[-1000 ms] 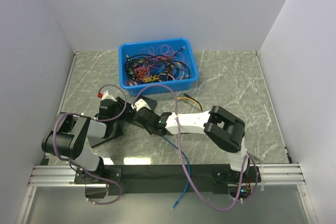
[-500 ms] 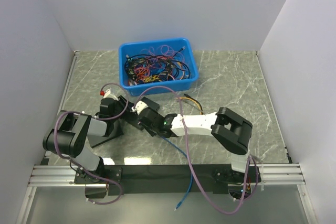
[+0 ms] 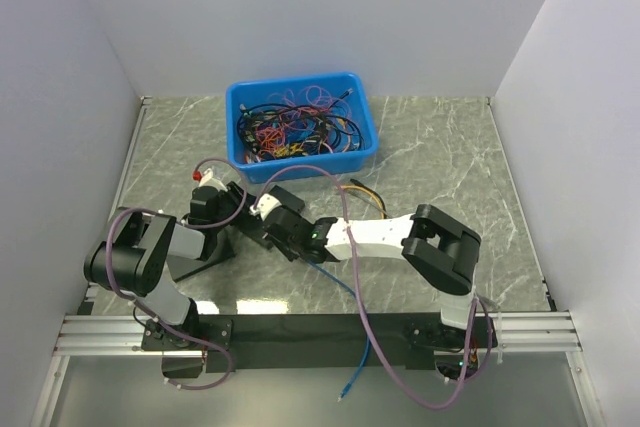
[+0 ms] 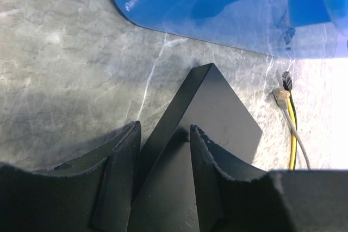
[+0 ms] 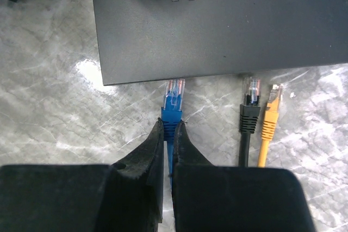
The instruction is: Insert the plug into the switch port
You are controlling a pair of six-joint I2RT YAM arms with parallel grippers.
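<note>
The right gripper pushes the blue plug outward into the switch's near edge (image 5: 175,78) next and releases the plug's boot there, since the clear tip still shows outside the switch.
The black TP-LINK switch (image 5: 217,20) lies on the marble table, also seen in the top view (image 3: 284,193). My right gripper (image 5: 170,129) is shut on the boot of a blue plug (image 5: 173,101). The plug's clear tip touches the switch's near edge, and its blue cable (image 3: 342,292) trails back over the table's front edge. My left gripper (image 4: 163,139) is closed on the switch (image 4: 217,118) from the left, one finger on each side of its edge. In the top view the left gripper (image 3: 232,209) and the right gripper (image 3: 272,223) meet at the switch.
A black plug (image 5: 251,107) and a yellow plug (image 5: 270,113) lie loose just right of the blue one, their cables at mid-table (image 3: 365,195). A blue bin (image 3: 300,82) of tangled cables stands behind the switch. White walls enclose three sides.
My right gripper has moved slightly right with the blue plug up to the switch, and the blue cable has slid with it. The left arm has held still.
</note>
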